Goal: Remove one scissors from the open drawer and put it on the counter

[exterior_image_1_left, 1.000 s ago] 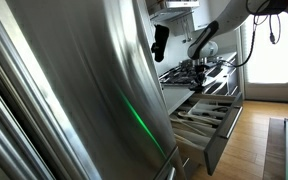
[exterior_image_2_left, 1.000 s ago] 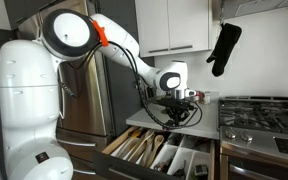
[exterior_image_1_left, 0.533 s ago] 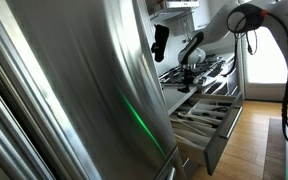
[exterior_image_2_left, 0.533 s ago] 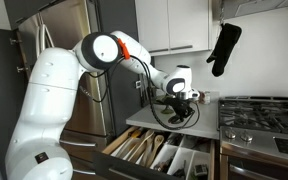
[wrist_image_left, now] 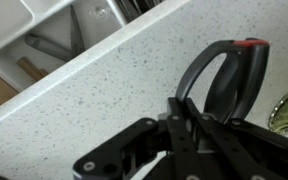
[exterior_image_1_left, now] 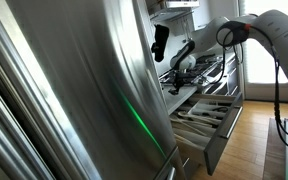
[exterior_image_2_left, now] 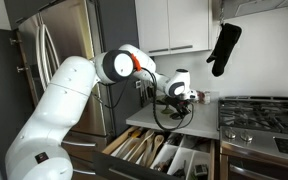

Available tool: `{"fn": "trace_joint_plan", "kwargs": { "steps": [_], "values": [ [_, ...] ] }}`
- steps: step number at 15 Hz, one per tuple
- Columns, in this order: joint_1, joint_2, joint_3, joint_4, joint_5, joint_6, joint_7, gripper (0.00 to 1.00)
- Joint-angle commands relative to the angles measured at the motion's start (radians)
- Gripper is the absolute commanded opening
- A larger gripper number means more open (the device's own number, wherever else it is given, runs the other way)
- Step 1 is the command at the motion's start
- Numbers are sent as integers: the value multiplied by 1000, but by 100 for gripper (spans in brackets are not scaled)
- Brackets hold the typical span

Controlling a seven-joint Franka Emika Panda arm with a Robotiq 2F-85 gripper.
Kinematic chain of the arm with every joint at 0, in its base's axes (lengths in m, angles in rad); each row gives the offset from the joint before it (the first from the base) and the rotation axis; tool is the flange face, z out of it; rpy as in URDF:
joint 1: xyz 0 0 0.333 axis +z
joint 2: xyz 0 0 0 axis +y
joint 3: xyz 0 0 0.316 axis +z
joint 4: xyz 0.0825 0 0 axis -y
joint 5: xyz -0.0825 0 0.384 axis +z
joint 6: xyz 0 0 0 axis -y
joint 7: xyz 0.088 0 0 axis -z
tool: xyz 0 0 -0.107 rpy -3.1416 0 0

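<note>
I need to lower the black scissors (wrist_image_left: 229, 85) a little, while moving them outward, onto the clear, pale speckled counter behind the open drawer and release them.
My gripper (wrist_image_left: 189, 112) is shut on black scissors (wrist_image_left: 229, 85) with a red mark on the handle loops. It holds them low over the pale speckled counter (wrist_image_left: 94, 100); I cannot tell whether they touch it. In both exterior views the gripper (exterior_image_2_left: 178, 102) (exterior_image_1_left: 176, 72) sits above the counter (exterior_image_2_left: 202, 122), behind the open drawer (exterior_image_2_left: 154, 152) (exterior_image_1_left: 212, 116). The drawer's white divider insert holds several utensils. A corner of the drawer (wrist_image_left: 64, 30) shows at the top left of the wrist view.
A steel gas hob with black grates (exterior_image_2_left: 260, 110) lies beside the gripper on the counter. A black oven mitt (exterior_image_2_left: 224, 48) (exterior_image_1_left: 160, 42) hangs above. The tall steel fridge (exterior_image_1_left: 74, 90) (exterior_image_2_left: 69, 45) stands close by. White wall cabinets (exterior_image_2_left: 174, 25) hang overhead.
The arm has reached out and carried the gripper with the scissors further over the counter, away from the open drawer and toward the back wall. The gripper stays shut.
</note>
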Motion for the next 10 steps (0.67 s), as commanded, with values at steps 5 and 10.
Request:
{"fn": "trace_joint_plan", "kwargs": {
  "steps": [5,10],
  "values": [
    [12,140,35,122,-16,94,81,2],
    [20,157,36,133,-33,132,81,8]
  ]
}}
